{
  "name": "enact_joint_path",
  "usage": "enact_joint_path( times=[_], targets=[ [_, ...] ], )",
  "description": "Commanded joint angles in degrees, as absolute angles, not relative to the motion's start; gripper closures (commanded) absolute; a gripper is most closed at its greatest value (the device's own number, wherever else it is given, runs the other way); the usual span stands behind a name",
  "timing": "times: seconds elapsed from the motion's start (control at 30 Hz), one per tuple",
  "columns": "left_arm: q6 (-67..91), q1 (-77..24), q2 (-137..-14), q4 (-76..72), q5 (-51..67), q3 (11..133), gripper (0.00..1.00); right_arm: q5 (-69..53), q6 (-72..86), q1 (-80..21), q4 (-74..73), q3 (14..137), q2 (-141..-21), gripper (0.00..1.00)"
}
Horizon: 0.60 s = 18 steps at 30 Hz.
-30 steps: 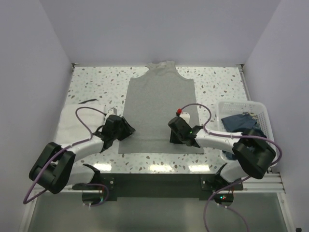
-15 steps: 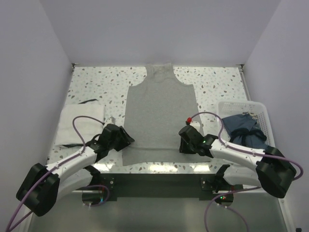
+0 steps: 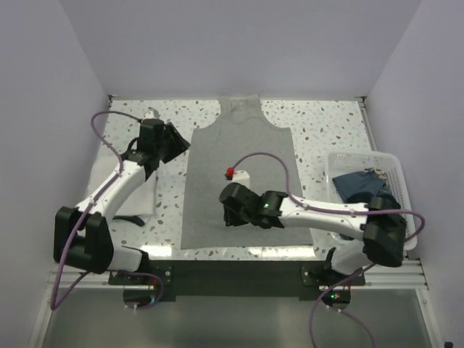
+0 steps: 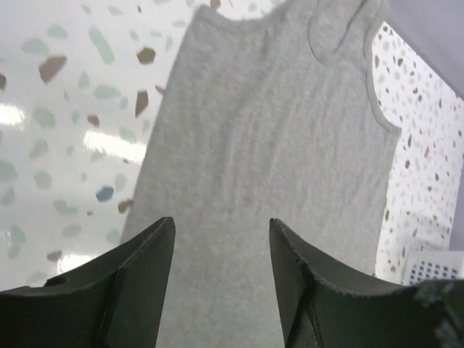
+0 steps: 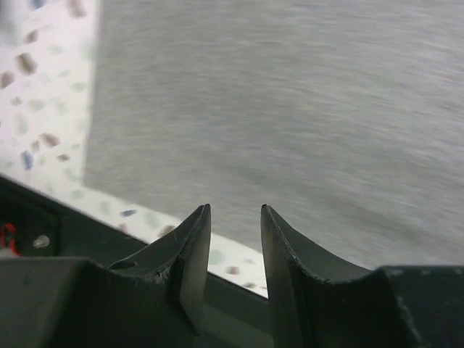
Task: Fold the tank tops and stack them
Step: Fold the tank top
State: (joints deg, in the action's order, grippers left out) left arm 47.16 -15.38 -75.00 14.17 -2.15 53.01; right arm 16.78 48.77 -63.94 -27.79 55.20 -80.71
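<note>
The right gripper shifts down and to the left in the top view next and lowers onto the grey tank top's hem corner.
The light grey tank top lies flat in the middle of the table, neck at the far end and hem near the front edge. It fills the left wrist view and the blurred right wrist view. My left gripper hovers by its far left side, open, with nothing in it. My right gripper is over the lower middle of the top, open by a narrow gap, with nothing in it. The white tank top lies folded at the left, partly under my left arm.
A white lattice basket holding dark blue cloth stands at the right edge. Speckled tabletop shows on both sides of the grey top. The black front rail runs just below the hem.
The grey top slid toward the front edge. My left gripper left the hem's left corner, swung up to the far left side and opened wider. My right gripper swept left from the right corner.
</note>
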Motion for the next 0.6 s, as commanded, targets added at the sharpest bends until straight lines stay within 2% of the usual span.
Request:
enact_joint_path(
  times=[0.0, 0.2, 0.37, 0.57],
  targets=[
    [40.8, -11.2, -82.6, 15.3, 1.7, 63.0, 0.41, 20.6, 49.1, -70.9, -26.5, 66.7, -91.2, 0.62],
    [39.0, -5.8, -81.9, 17.5, 3.5, 70.0, 0.41, 21.9, 47.8, -78.7, -29.4, 84.1, -108.9, 0.64],
    [38.8, -2.2, -79.5, 18.0, 5.4, 72.1, 0.4, 23.1, 47.5, -82.3, -32.6, 93.3, -116.6, 0.64],
    [38.8, -1.2, -78.9, 17.7, 7.7, 73.0, 0.4, 24.7, 47.5, -83.3, -34.8, 97.5, -122.0, 0.64]
  ],
)
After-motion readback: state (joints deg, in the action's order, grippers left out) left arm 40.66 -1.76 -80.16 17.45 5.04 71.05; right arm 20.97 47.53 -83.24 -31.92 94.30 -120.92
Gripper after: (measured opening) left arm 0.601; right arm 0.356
